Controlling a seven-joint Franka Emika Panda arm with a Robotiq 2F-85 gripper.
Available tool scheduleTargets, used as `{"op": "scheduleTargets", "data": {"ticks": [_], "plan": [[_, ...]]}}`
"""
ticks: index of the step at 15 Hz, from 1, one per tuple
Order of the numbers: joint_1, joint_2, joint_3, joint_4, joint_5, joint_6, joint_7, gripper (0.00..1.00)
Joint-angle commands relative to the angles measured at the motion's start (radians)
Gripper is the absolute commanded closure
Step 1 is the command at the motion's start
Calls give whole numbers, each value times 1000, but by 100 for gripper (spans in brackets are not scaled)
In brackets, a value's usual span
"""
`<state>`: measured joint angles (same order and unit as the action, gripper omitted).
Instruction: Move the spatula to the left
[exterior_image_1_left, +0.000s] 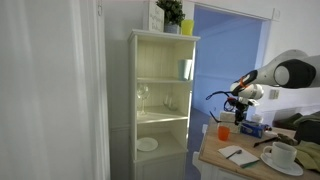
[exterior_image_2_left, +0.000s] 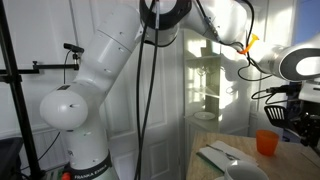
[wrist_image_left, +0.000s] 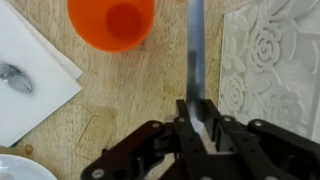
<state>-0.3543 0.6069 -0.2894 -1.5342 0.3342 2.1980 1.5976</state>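
Observation:
The robot should next lower its gripper with the spatula (wrist_image_left: 196, 50) onto the bare wood between the orange cup and the embossed mat and let go of it, because that part of the wood is clear.
In the wrist view my gripper (wrist_image_left: 199, 118) is shut on the spatula (wrist_image_left: 196, 50), a long grey metal blade that runs straight up from between the fingers, above the wooden table (wrist_image_left: 140, 90). The blade hangs between an orange cup (wrist_image_left: 111, 20) and a white embossed mat (wrist_image_left: 272, 65). In an exterior view the gripper (exterior_image_1_left: 238, 108) is held above the table's far end. In the other exterior view the gripper (exterior_image_2_left: 297, 112) is at the right edge, to the right of the orange cup (exterior_image_2_left: 266, 142); the spatula can be made out there.
A white napkin (wrist_image_left: 25, 75) with a spoon (wrist_image_left: 15, 78) lies beside the cup. A white plate rim (wrist_image_left: 20, 170) shows at the bottom corner. A cream shelf unit (exterior_image_1_left: 162, 100) stands beside the table. A white mug on a saucer (exterior_image_1_left: 283, 154) sits on the table.

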Motion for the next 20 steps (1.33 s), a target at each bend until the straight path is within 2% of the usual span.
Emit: {"op": "scheduleTargets", "data": {"ticks": [1, 11, 20], "plan": [[2, 54, 0, 55, 6, 27, 67, 94], [13, 165, -10, 112, -30, 79, 151, 94], [44, 159, -38, 68, -90, 99, 216, 94]]}}
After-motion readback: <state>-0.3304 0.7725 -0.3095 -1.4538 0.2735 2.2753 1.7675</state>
